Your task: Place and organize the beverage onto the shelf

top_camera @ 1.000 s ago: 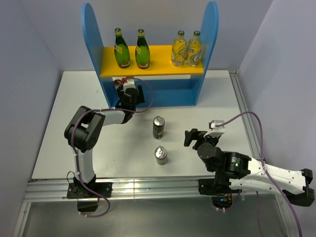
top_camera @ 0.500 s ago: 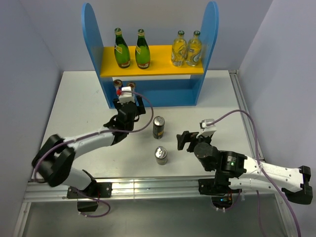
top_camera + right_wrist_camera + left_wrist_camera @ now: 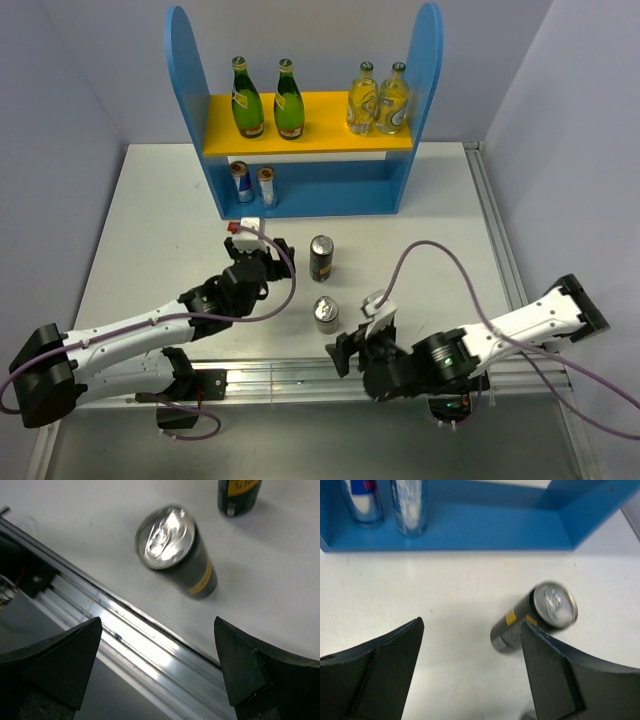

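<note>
The open fingers of my right gripper are short of the near black-gold can's body (image 3: 326, 320) (image 3: 192, 570), so the gripper will next move down, outward and to the left in the top view, onto it.
The blue shelf (image 3: 190, 90) holds two green bottles (image 3: 247, 100) and two paler bottles (image 3: 378, 98) on its yellow board. Two silver-blue cans (image 3: 253, 183) stand in the lower tier, seen also in the left wrist view as silver-blue cans (image 3: 410, 505). Two black-gold cans stand upright on the table, a far one (image 3: 321, 258) and a near one (image 3: 326, 314). My left gripper (image 3: 262, 250) is open and empty, left of the far can (image 3: 535, 617). My right gripper (image 3: 352, 345) is open and empty over the table's front edge, just short of the near can (image 3: 177, 555).
A metal rail (image 3: 150, 650) runs along the table's front edge under my right gripper. White walls close in the table on the left and right. The blue lower tier (image 3: 485, 525) has free floor to the right of the silver-blue cans.
My left gripper has drawn back from the shelf's lower tier, leaving a silver-blue can there. My right arm has swung left and toward the front edge, its jaws staying open.
</note>
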{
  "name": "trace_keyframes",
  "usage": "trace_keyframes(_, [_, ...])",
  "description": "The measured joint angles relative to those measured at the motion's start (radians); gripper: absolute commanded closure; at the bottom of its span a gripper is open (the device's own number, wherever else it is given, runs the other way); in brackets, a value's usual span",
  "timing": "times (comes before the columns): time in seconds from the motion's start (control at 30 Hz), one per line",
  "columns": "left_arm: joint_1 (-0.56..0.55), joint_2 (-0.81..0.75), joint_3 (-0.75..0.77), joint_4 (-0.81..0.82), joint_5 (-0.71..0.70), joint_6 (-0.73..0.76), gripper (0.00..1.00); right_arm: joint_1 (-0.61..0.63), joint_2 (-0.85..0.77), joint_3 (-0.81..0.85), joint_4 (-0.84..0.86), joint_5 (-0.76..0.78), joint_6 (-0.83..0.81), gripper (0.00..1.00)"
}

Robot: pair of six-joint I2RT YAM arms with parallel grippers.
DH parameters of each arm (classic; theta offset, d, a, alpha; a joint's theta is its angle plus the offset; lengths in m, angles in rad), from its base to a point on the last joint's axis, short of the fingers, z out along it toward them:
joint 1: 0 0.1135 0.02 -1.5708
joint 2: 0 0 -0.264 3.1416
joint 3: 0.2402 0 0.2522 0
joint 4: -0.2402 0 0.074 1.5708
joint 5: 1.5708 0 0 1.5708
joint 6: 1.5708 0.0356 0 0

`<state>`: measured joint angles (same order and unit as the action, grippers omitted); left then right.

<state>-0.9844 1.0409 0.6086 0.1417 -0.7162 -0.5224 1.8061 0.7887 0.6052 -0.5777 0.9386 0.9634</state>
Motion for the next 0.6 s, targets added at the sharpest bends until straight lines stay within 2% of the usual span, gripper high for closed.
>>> trace_keyframes(0.13, [-0.05, -0.034, -0.068, -0.028, 0.003, -0.042, 0.15, 0.105, 0.211, 0.037, -0.105, 0.044, 0.201, 0.0])
trace_keyframes(0.27, [-0.069, -0.028, -0.107, -0.026, 0.004, -0.07, 0.15, 0.101, 0.301, -0.012, -0.092, 0.069, 0.289, 0.0])
trace_keyframes(0.4, [-0.077, 0.006, -0.123, -0.007, 0.006, -0.089, 0.15, 0.035, 0.315, -0.103, 0.042, 0.065, 0.249, 0.0])
trace_keyframes(0.6, [-0.08, 0.05, -0.128, 0.043, 0.013, -0.1, 0.15, -0.043, 0.372, -0.127, 0.242, 0.066, 0.13, 0.0])
